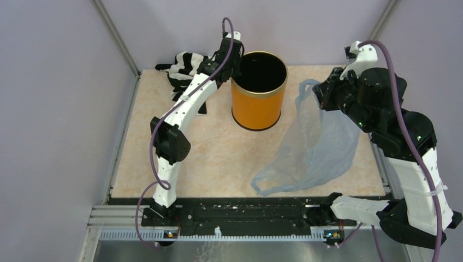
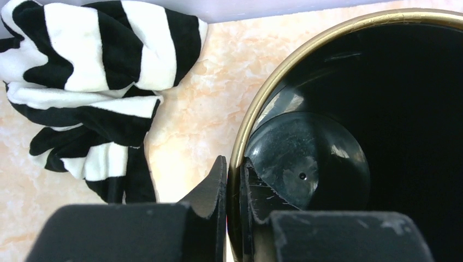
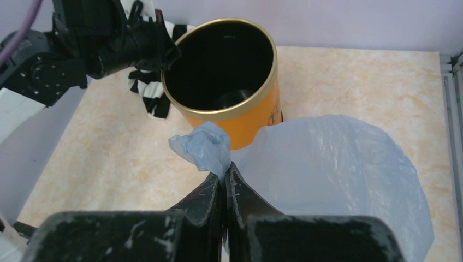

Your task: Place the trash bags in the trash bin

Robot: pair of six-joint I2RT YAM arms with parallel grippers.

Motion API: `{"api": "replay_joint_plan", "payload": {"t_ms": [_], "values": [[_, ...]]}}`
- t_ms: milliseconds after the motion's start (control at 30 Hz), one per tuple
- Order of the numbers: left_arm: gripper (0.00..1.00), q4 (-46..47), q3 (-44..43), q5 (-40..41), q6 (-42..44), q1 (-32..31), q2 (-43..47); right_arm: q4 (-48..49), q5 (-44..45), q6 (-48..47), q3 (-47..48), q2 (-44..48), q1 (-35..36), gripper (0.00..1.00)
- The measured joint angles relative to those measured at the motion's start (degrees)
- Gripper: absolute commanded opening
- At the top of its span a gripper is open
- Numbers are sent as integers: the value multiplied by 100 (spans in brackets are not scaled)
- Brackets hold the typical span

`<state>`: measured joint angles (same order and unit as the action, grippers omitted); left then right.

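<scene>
I should next drag the gold rim of the trash bin back and to the left in the top view with my left gripper, then open the gripper.
The orange trash bin point(image 1: 256, 103) stands upright at the back middle of the table, its black inside open. My left gripper point(image 1: 232, 64) is at its left rim. In the left wrist view the left gripper point(image 2: 233, 170) pinches the gold rim point(image 2: 284, 71), one finger outside the wall and one inside. The light-blue trash bag point(image 1: 316, 144) hangs to the right of the bin, its lower part resting on the table. My right gripper point(image 3: 225, 173) is shut on a bunched corner of the bag point(image 3: 338, 180), just short of the bin point(image 3: 256, 125).
A black-and-white striped cloth point(image 1: 183, 66) lies crumpled at the back left, beside the bin and under the left arm. A flat black disc point(image 2: 311, 158) lies on the bin's bottom. Lilac walls close in the back and sides. A black rail point(image 1: 245, 210) runs along the near edge.
</scene>
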<state>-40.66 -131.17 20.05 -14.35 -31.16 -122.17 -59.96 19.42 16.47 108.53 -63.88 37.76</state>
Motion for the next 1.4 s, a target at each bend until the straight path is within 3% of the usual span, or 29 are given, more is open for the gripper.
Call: {"api": "replay_joint_plan", "payload": {"t_ms": [233, 400, 567, 767, 867, 933, 1033, 1133, 1400], "values": [[0, -643, 166, -203, 28, 17, 334, -221, 68, -122, 1331, -302, 0, 0], [0, -789, 992, -330, 31, 33, 1027, -103, -2, -173, 2256, -450, 0, 0], [0, -944, 1679, -448, 61, 33, 1714, 586, -332, -151, 2577, -376, 0, 0], [0, -935, 2564, -581, 55, 31, 2459, 1836, -717, 70, 2319, -96, 0, 0], [17, -839, 2970, -621, 13, 33, 2730, 2557, -960, 258, 1937, 79, 0, 0], [46, -752, 3213, -623, -35, 33, 2889, 2883, -1095, 337, 1851, 74, 0, 0], [70, -645, 3421, -717, -129, 31, 3112, 3329, -1296, 437, 1836, -57, 0, 0], [78, -586, 3432, -723, -269, 28, 3381, 3661, -1447, 457, 1974, -339, 0, 0], [87, -535, 3410, -887, -890, 28, 4813, 4260, -1475, 199, 2103, -953, 0, 0]]}}
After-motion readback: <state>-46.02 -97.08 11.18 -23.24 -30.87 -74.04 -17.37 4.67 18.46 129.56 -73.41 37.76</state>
